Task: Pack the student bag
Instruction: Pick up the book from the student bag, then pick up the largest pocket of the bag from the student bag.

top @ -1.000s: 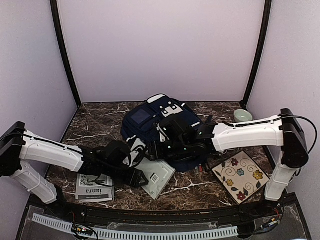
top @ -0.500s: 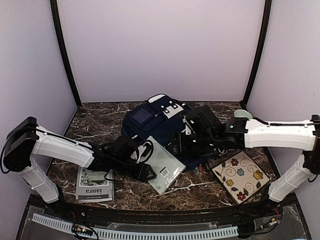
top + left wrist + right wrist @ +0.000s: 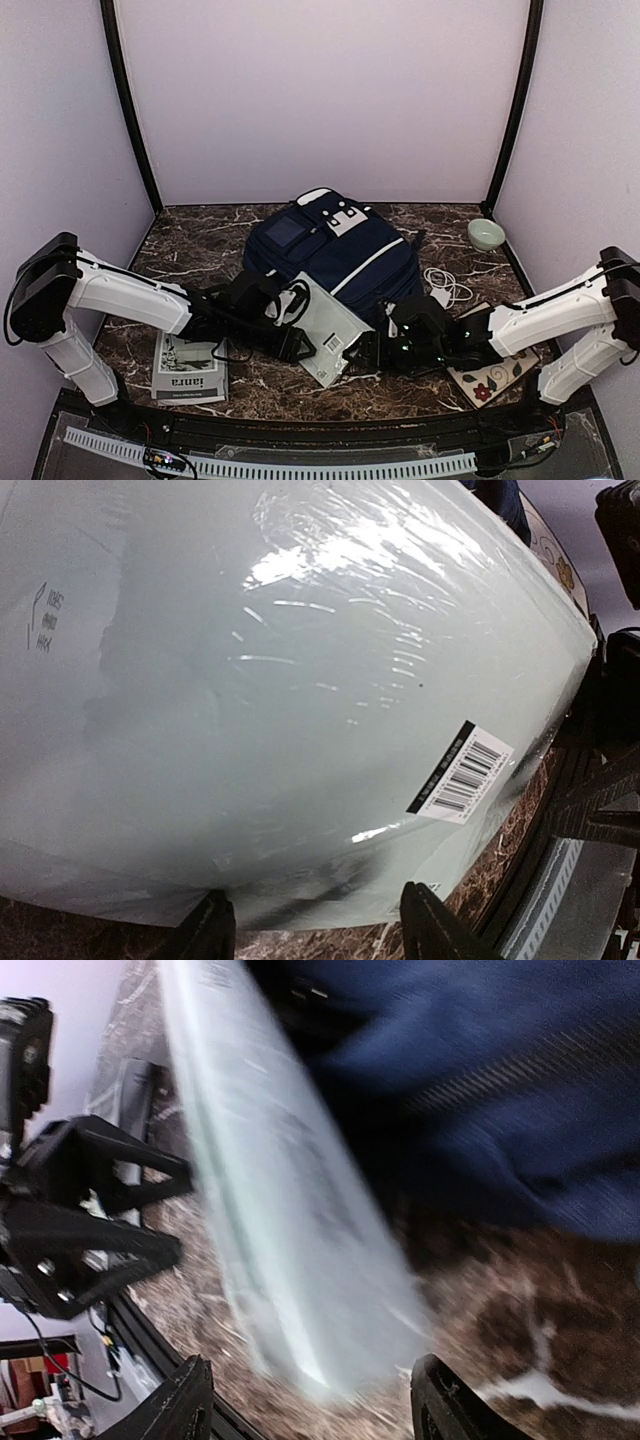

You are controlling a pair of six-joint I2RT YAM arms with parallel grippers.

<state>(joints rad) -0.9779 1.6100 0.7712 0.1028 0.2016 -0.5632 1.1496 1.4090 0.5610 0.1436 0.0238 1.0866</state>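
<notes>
Next, once my right gripper has taken the packet away, my left gripper rises outward over the bag, then goes down onto the bag's rim by the white stripe, since the packet leans outside the shut navy bag.
The navy student bag lies at the table's middle, its white stripe and pale grey patch showing. A flat pale green plastic-wrapped packet with a barcode leans on the bag's front edge. My left gripper is open, low at the packet's near left edge. In the left wrist view the packet fills the frame above the left gripper. My right gripper is open, low at the packet's right corner. The blurred right wrist view shows the packet ahead of the right gripper and the bag beyond.
A printed booklet lies at the front left under the left arm. A floral tile lies at the front right, partly under the right arm. A white cable and a pale green bowl sit to the bag's right.
My right arm has come off the top of the bag and swung down to the table beside the packet. The packet now stands tilted against the bag. The left arm has barely moved.
</notes>
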